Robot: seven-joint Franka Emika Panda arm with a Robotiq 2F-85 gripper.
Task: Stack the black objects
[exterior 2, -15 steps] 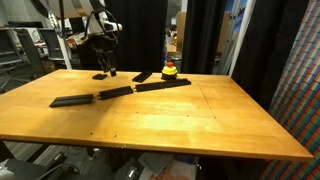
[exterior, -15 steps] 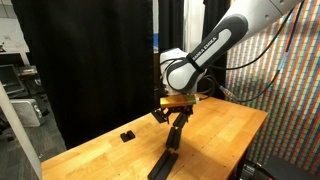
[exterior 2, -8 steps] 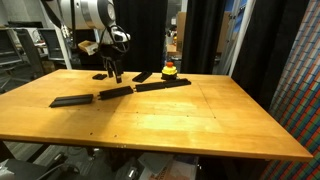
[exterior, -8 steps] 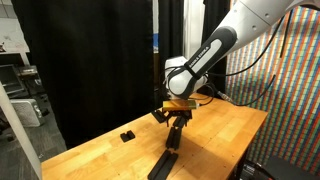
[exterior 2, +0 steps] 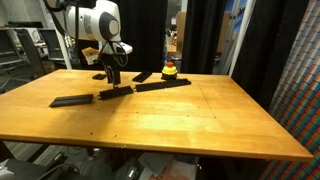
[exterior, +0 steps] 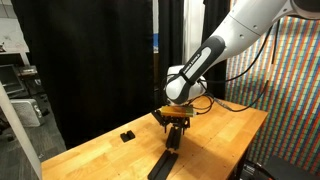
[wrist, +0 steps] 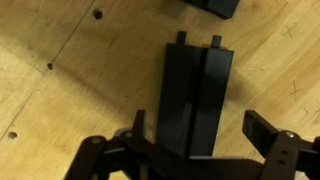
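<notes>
The robot's open gripper needs to go down over the flat black bar and close across its width, because the bar lies just below, lengthwise between the gripper's fingers.
Several matte black objects lie in a row on the wooden table. A flat slab is at the left, then a short bar, a long narrow bar and a small block. My gripper hangs open just above the short bar. In the wrist view that bar runs lengthwise between my fingers, one finger standing well clear of its side. My gripper holds nothing. From the opposite side my gripper is over the bar, with a small block to the left.
A small yellow object with a red top stands behind the long bar. Another black piece shows at the top edge of the wrist view. Black curtains hang behind the table, and a coloured patterned wall stands beside it.
The arm has come down and shifted slightly along the row, bringing the open gripper close over the short bar. The black pieces have not moved.
</notes>
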